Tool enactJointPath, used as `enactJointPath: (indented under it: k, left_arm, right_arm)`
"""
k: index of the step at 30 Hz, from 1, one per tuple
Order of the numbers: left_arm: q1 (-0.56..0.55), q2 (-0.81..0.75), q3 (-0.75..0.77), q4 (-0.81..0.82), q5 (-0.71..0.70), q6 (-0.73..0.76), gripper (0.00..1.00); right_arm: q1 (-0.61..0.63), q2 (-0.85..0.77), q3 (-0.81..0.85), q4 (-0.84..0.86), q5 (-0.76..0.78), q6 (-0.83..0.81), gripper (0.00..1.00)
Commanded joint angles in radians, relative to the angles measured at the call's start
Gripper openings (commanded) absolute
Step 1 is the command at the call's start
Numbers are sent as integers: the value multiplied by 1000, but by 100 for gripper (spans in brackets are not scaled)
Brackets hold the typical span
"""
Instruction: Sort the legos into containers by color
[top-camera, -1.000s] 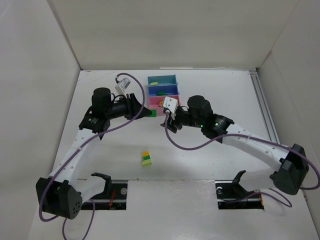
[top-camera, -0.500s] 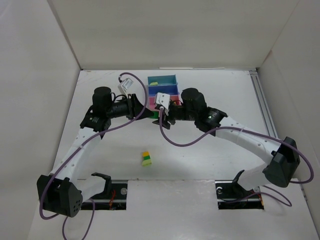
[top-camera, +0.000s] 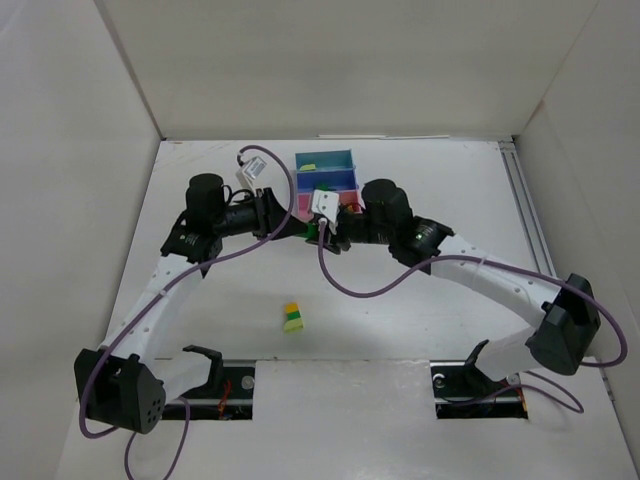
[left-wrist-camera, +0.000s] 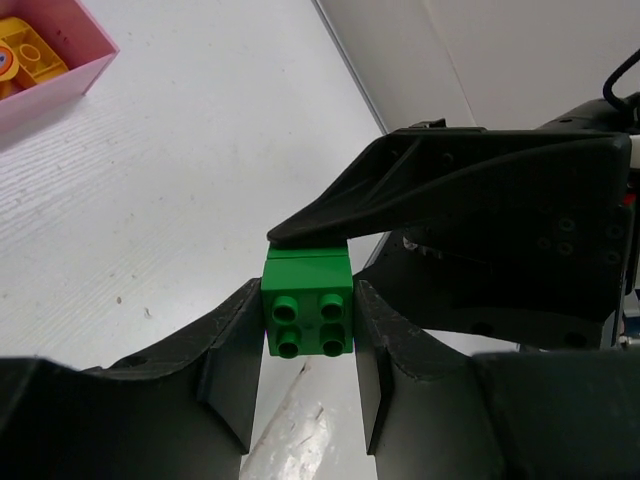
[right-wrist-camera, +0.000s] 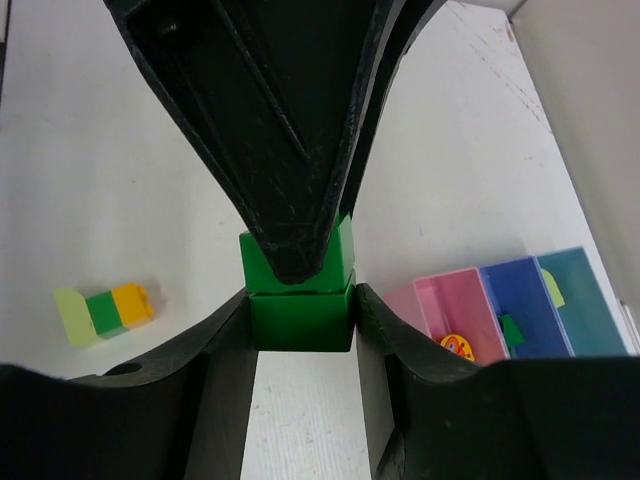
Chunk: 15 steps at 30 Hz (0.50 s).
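Dark green is already in the blue tray (top-camera: 327, 181). My left gripper will move outward past the pink tray, go down over the blue one and let go of the lego.
Two dark green legos are joined in a stack and held in the air between both grippers, just in front of the pink tray (top-camera: 308, 204). My left gripper (left-wrist-camera: 307, 335) is shut on the studded green lego (left-wrist-camera: 308, 305). My right gripper (right-wrist-camera: 302, 325) is shut on the other green lego (right-wrist-camera: 300, 320). In the top view the two grippers meet nose to nose, the left (top-camera: 302, 228) and the right (top-camera: 319, 231). The trays stand in a row: teal (top-camera: 345, 155), blue (top-camera: 350, 176), pink. A stack of yellow, dark green and light green legos (top-camera: 292, 318) lies on the table.
The pink tray (right-wrist-camera: 440, 300) holds an orange piece (right-wrist-camera: 460, 347) and yellow bricks (left-wrist-camera: 25, 55). The blue tray (right-wrist-camera: 525, 280) holds a dark green piece, the teal tray (right-wrist-camera: 590, 300) a light green one. White walls enclose the table on three sides.
My right gripper has moved left from beside the pink tray and closed on the green stack that my left gripper holds. The left arm has hardly moved.
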Motion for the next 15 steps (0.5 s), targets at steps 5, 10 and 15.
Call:
enactJointPath:
  k: [5,10,15]
  left_arm:
    - [64,-42,69,-35,-96,49,5]
    - [95,-54,83,-67,-143,58,5]
    - [67,13,158,-202,-557,4,5]
  right_arm:
    - [-60,-103,-133,-49,158,64,0]
    - [-118,-144,-196,-40,171,127,0]
    - [-118,-74,-118,-40,402,260,1]
